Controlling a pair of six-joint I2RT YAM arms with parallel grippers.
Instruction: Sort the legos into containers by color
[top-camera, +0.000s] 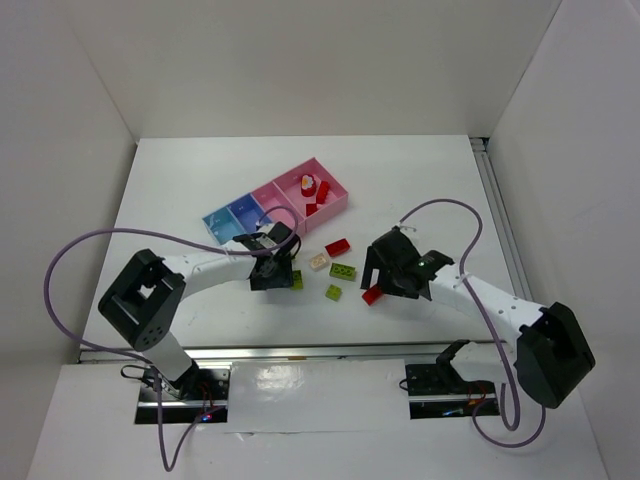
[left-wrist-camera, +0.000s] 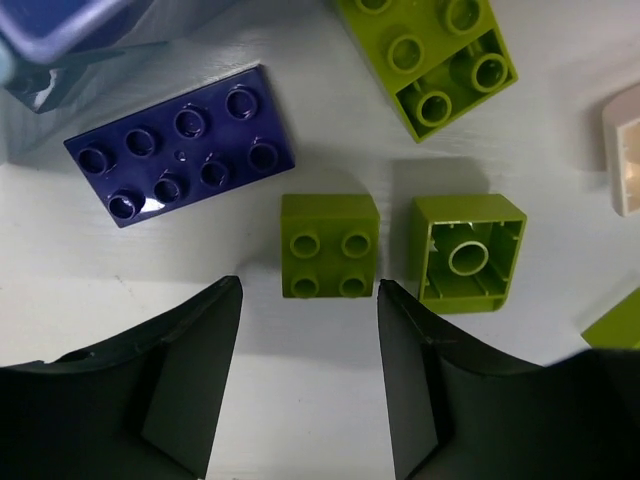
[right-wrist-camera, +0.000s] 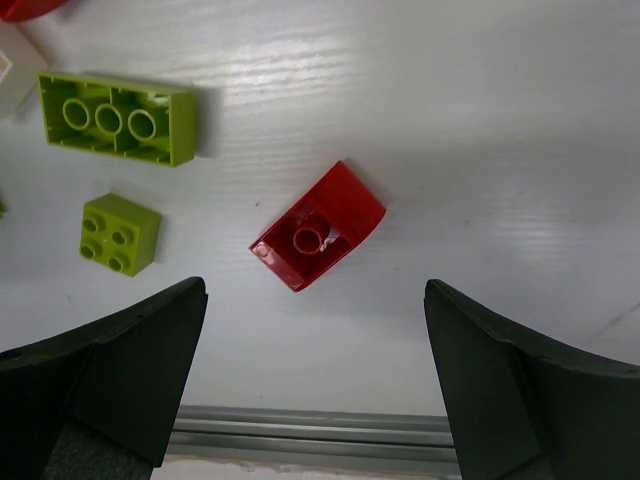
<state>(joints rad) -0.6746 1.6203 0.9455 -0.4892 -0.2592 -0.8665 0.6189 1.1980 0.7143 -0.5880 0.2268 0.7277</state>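
The red sloped brick (top-camera: 372, 295) (right-wrist-camera: 320, 230) is midway between my right gripper's open fingers, so I should lower them around its sides next and close.
The joined trays lie at the back: light blue (top-camera: 215, 222), medium blue (top-camera: 243, 210) and two pink ones (top-camera: 277, 198), the far one (top-camera: 338, 190) holding red legos (top-camera: 320, 190). My left gripper (top-camera: 275, 272) is open just above the table. In its wrist view the gripper (left-wrist-camera: 308, 310) stands right before a small lime green brick (left-wrist-camera: 329, 246), with a purple brick (left-wrist-camera: 182, 152), an upturned green brick (left-wrist-camera: 467, 253) and a larger green one (left-wrist-camera: 430, 60) around it. My right gripper (right-wrist-camera: 315, 300) is open over an upturned red sloped brick (right-wrist-camera: 320, 230), which also shows in the top view (top-camera: 373, 295).
Loose between the arms are a red brick (top-camera: 338, 246), a cream brick (top-camera: 319, 262), a green brick (top-camera: 344, 271) and a small green one (top-camera: 333, 292). The table's near edge with a metal rail (right-wrist-camera: 320, 425) runs just below my right gripper. A blue tray corner (left-wrist-camera: 50, 30) lies close to the purple brick.
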